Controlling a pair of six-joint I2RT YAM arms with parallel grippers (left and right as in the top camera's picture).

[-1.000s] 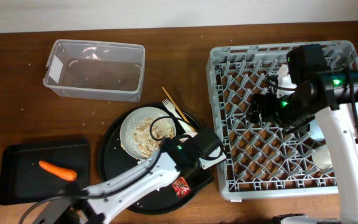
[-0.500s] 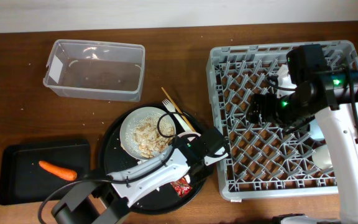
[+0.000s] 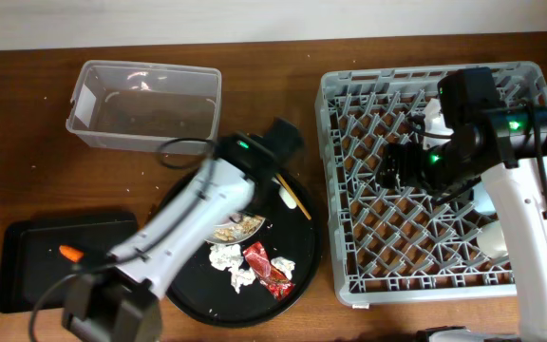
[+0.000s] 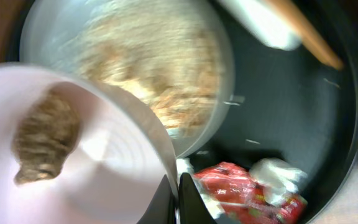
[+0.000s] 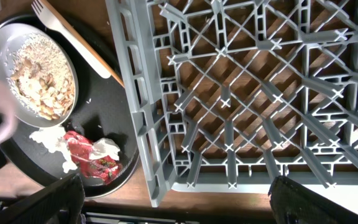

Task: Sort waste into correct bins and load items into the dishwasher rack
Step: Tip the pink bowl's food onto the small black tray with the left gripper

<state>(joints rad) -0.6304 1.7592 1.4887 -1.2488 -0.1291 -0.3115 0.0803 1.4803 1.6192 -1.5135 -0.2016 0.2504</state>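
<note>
The rack's far corner nearest the tub is empty. My left gripper will next tip the bowl over the shallow tray, then move over that corner and release.
My left gripper (image 4: 178, 190) is shut on the rim of the pinkish-white bowl (image 4: 98, 155), which has a brown food lump (image 4: 45, 140) in it. The bowl hangs over the pale grey plate (image 4: 185, 68), which is covered in rice scraps. A red wrapper (image 3: 266, 264) and white tissues (image 3: 228, 258) lie on the round black tray (image 3: 297, 261). Chopsticks (image 3: 294, 197) and a white fork (image 5: 61, 25) lie beside the plate. Over the dishwasher rack (image 3: 368, 228) my right gripper (image 5: 178, 186) stands open, with nothing between its fingers. In the overhead view my left arm hides the bowl.
A clear plastic tub (image 3: 145, 104) stands at the back left. The shallow black tray (image 3: 27, 271) at the front left holds an orange carrot piece (image 3: 68, 253). White cups (image 3: 495, 237) sit in the rack's right side. The rack's left wall (image 5: 142, 124) borders the round tray.
My left jaws have closed on the bowl's rim, and the arm has swung from the tray's front right to over the plate. The tissues and wrapper now show. My right arm is still.
</note>
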